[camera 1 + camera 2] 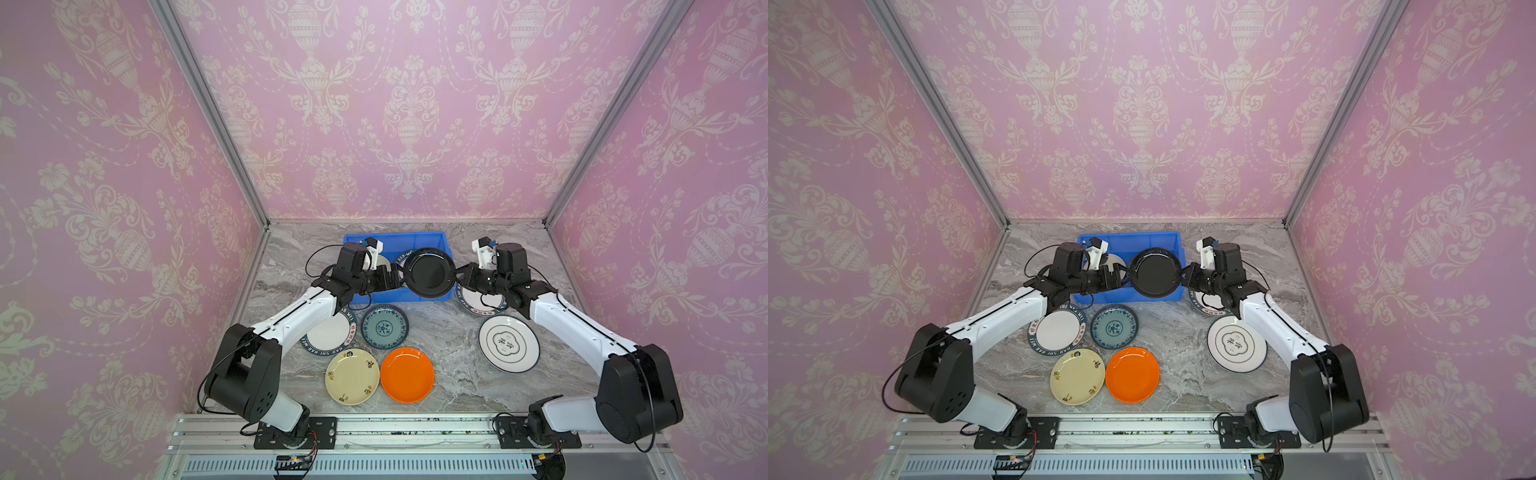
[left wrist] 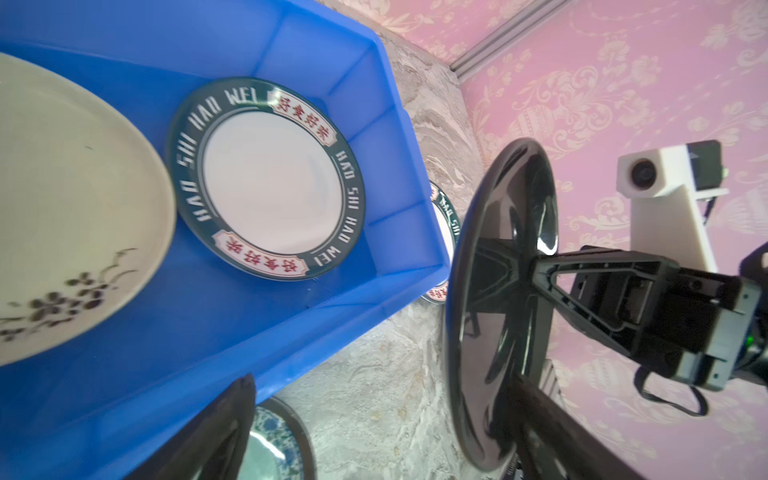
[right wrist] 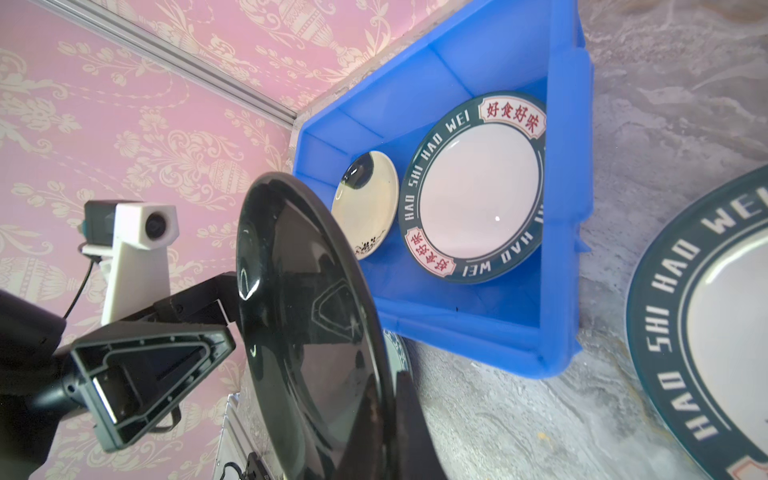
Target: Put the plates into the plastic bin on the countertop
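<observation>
The cream plate is uncovered, so my right gripper next needs to carry the black plate outward and down onto the cream plate inside the bin (image 3: 368, 206) and let go of the black plate's rim.
A glossy black plate (image 1: 430, 272) (image 1: 1156, 272) hangs roughly level over the front right part of the blue plastic bin (image 1: 415, 239) (image 1: 1142, 240). My right gripper (image 1: 459, 276) (image 3: 392, 395) is shut on the plate's right rim. My left gripper (image 1: 397, 278) (image 2: 382, 415) stands open, its jaws wide on either side of the plate's left rim (image 2: 498, 291). Inside the bin lie a lettered-rim plate (image 2: 266, 178) (image 3: 478, 187) and a cream plate (image 2: 62, 208) (image 3: 368, 203).
On the grey countertop (image 1: 457, 382) in front of the bin lie a lettered-rim plate (image 1: 328, 332) partly under my left arm, a teal patterned plate (image 1: 384, 326), a cream plate (image 1: 352, 376), an orange plate (image 1: 407, 374), a white black-ringed plate (image 1: 509, 343), and another lettered-rim plate (image 1: 478, 301) below my right gripper.
</observation>
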`<state>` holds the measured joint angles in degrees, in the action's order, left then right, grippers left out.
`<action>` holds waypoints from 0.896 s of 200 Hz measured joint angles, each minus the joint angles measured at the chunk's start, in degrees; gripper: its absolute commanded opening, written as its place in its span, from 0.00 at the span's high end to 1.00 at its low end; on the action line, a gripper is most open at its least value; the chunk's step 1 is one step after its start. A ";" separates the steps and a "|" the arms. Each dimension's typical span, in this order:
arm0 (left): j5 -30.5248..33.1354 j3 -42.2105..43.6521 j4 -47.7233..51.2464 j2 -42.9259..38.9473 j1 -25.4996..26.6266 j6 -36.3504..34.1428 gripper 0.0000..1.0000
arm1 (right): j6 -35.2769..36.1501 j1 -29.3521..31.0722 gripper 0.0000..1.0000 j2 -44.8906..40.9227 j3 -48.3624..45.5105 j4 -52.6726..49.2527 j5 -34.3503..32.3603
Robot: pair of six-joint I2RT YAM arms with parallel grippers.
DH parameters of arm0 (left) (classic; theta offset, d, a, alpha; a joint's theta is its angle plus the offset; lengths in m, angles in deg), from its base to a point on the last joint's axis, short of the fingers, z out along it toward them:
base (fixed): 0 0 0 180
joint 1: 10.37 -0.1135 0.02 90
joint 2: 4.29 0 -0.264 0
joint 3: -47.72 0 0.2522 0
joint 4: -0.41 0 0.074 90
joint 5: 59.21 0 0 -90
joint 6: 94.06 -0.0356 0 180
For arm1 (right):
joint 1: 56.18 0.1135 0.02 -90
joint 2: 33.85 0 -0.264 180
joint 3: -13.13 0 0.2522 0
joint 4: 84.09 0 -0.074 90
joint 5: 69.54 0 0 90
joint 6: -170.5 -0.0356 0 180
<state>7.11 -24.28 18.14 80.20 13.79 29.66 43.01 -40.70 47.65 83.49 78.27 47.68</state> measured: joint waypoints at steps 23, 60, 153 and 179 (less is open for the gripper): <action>10.49 0.02 4.66 -6.05 -0.07 -4.96 0.01 | 0.48 1.55 1.00 6.10 8.11 -2.97 -2.03; 18.93 -0.42 8.17 -12.46 -1.33 -8.63 0.01 | 1.70 5.31 1.00 18.53 21.70 -6.67 -4.74; 13.84 2.16 6.60 -9.53 -1.99 -9.68 0.01 | 2.99 11.74 1.00 46.99 48.68 -14.99 -7.10; 12.72 2.16 6.03 -7.96 -1.99 -9.66 0.01 | 2.78 12.48 1.00 51.01 53.13 -16.09 -7.21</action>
<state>19.83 -22.12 24.17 72.24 11.80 20.00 45.78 -28.22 98.66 136.62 62.19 40.47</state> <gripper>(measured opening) 0.992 0.059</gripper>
